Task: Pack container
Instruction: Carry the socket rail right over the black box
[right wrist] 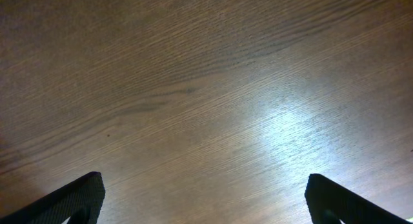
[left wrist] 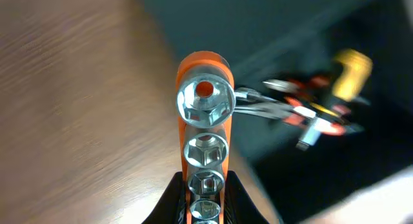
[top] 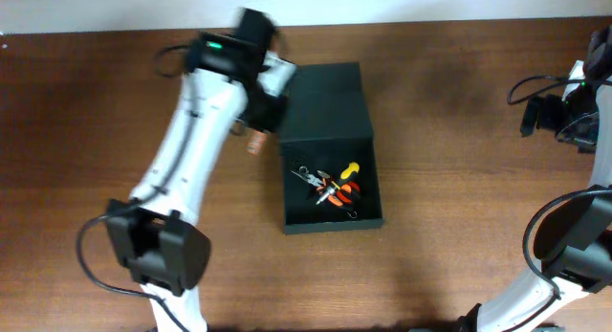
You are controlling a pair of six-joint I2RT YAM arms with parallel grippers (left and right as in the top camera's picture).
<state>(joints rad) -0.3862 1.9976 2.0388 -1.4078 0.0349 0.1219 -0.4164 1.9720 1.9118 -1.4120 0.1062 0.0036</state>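
Observation:
My left gripper is to move across over the pliers' jaws in the open box (top: 312,176) (left wrist: 270,108) next, go down and release, since they are below it, to its right in the overhead view.
The container (top: 330,224) is a matte black box, open in mid-table, with its flat lid (top: 325,98) laid back behind it. Inside lie orange-handled pliers (top: 335,191) and a yellow-handled tool (top: 350,168). My left gripper (top: 259,129) hovers just off the box's left rear corner, shut on an orange socket rail (left wrist: 204,130) with several chrome sockets. In the left wrist view the rail points up from my gripper (left wrist: 205,185), with the box interior (left wrist: 368,166) and the tools (left wrist: 310,111) to its right. My right gripper (top: 541,114) stands open over bare wood at the far right.
The brown wooden table (top: 449,179) spreads around the box. The right wrist view shows only wood grain (right wrist: 193,88) between the wide-apart fingertips (right wrist: 77,198). A white wall runs along the table's far edge.

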